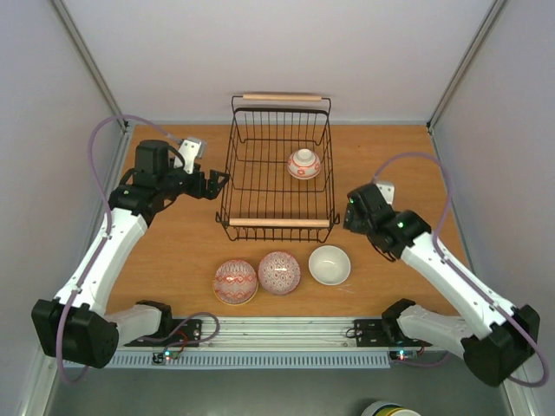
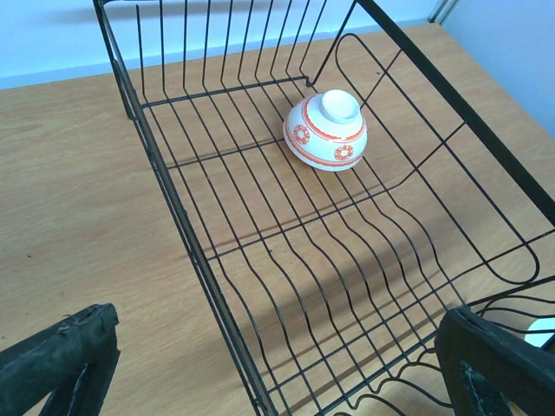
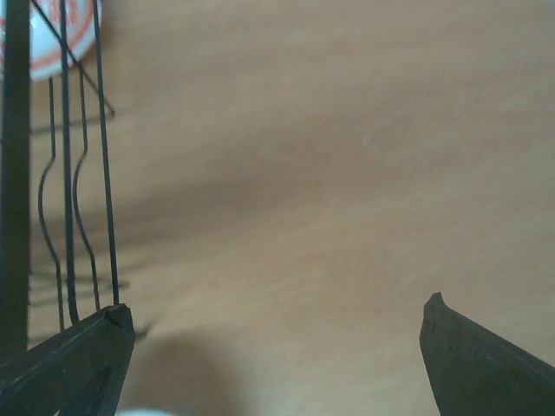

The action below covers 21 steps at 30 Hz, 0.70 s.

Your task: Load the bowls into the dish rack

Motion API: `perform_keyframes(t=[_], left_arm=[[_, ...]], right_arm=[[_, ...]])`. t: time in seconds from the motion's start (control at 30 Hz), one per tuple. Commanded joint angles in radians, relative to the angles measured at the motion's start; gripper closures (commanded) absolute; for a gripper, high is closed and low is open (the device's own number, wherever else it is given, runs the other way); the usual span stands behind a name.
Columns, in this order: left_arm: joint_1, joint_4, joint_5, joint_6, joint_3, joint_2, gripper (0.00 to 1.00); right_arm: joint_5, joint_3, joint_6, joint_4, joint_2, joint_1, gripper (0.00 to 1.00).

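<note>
My right gripper moves back and down next onto the side of the white bowl's rim where bare wood leaves room, since the bowl stands below and back of it.
The black wire dish rack (image 1: 279,223) stands at the middle back of the table. One white bowl with red pattern (image 1: 303,163) lies upside down inside it, at the far right. Three bowls sit on the table in front of the rack: a red patterned one (image 1: 235,282), a pink patterned one (image 1: 278,272), and a white one (image 1: 329,264) standing upright. My left gripper (image 1: 218,184) is open and empty by the rack's left side. In the left wrist view, the gripper (image 2: 277,373) looks over the rack (image 2: 199,260) at the bowl (image 2: 326,131). My right gripper (image 1: 354,210) is open and empty beside the rack's right front corner.
In the right wrist view my gripper (image 3: 277,355) hangs over bare wood, with the rack's wires (image 3: 65,217) and a bit of the red-patterned bowl (image 3: 52,43) at the left edge. Enclosure walls stand on the left, the right and at the back.
</note>
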Motion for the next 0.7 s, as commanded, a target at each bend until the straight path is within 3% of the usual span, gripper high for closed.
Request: perform_keyframes(t=[0.0,0.13,0.33,0.67], left_arm=[[0.001,0.017,0.022,0.009,0.013,0.017,0.01],[0.001,0.016,0.031,0.007,0.016,0.032,0.01],[0.001,0.014,0.023,0.01,0.019,0.042,0.01],[0.001,0.012,0.016,0.009,0.022,0.047,0.01]], right_arm=[[-0.172,-0.115,0.138,-0.006,-0.142,0.005,0.11],[-0.276,-0.192,0.164,-0.02,-0.234,0.005,0.15],[-0.452,-0.315,0.192,0.029,-0.233,0.009,0.29],[-0.519,-0.452,0.25,0.123,-0.167,0.045,0.43]])
